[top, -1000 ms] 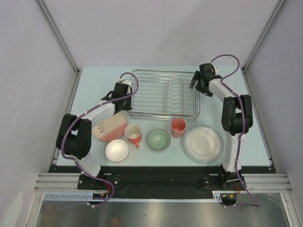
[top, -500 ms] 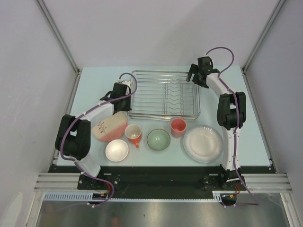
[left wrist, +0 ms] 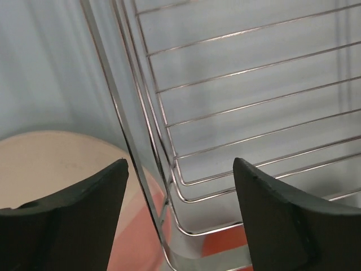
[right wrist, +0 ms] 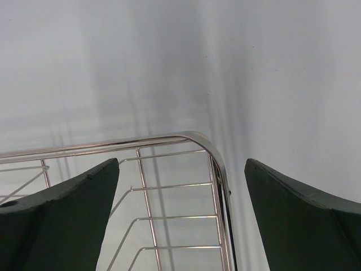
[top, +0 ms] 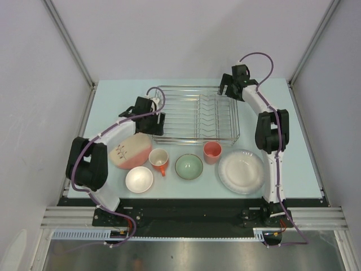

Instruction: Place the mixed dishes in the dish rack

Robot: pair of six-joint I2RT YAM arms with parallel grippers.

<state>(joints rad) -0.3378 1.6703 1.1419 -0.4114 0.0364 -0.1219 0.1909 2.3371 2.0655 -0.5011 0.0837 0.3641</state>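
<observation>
Next, my right gripper moves back and down onto the green bowl's rim [top: 201, 168] facing the large whitish plate, since the bowl lies below it, toward my base.
The dish rack [top: 194, 113] is a silver wire basket at the middle back of the table. My left gripper [top: 156, 122] is open at its near left corner, and in the left wrist view my left gripper [left wrist: 180, 189] straddles the rack's rim [left wrist: 132, 152] without touching it. The pink plate [top: 132, 151] lies flat just beside it. My right gripper [top: 225, 87] hangs open over the rack's far right corner [right wrist: 210, 141]. In front of the rack stand an orange-handled mug [top: 159, 160], a small white bowl [top: 139, 179], a green bowl [top: 188, 166], an orange cup [top: 212, 151] and a large whitish plate [top: 241, 171].
The pale blue table [top: 113, 96] is boxed in by grey walls on the left, back and right. The dishes stand in a row between the rack and the arm bases. The pink plate [left wrist: 51, 164] fills the lower left of the left wrist view.
My left gripper has opened and let go of the rack's rim. My right gripper has moved left and farther back, to the rack's far right corner. The rack has shifted slightly.
</observation>
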